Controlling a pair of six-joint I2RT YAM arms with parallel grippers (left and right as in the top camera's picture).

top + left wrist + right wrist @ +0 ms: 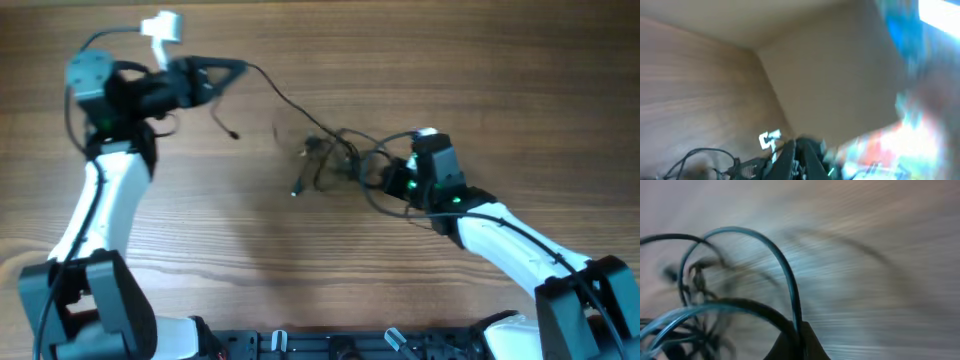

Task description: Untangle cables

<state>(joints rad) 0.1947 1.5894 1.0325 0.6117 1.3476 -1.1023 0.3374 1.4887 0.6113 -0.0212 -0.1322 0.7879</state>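
Note:
The left gripper draws away to the left in the overhead view next and releases the piece of cable, because this thin piece still runs into the tangle.
The cables point(335, 150) lie as a loose black tangle on the wooden table, right of centre. One thin strand point(285, 98) runs taut from the tangle up to my left gripper point(238, 66), which is shut on it at the upper left. Its free plug end point(232, 133) dangles below. My right gripper point(388, 178) sits at the tangle's right edge. In the right wrist view that gripper point(799, 341) is shut on a cable loop point(785, 270) arching up and left. The left wrist view is blurred, and there my left gripper point(799, 156) shows closed fingers.
A white connector point(160, 27) sticks up from the left arm near the table's far edge. Black fixtures point(300, 345) line the front edge between the two arm bases. Bare wood point(260, 240) lies in front of the tangle.

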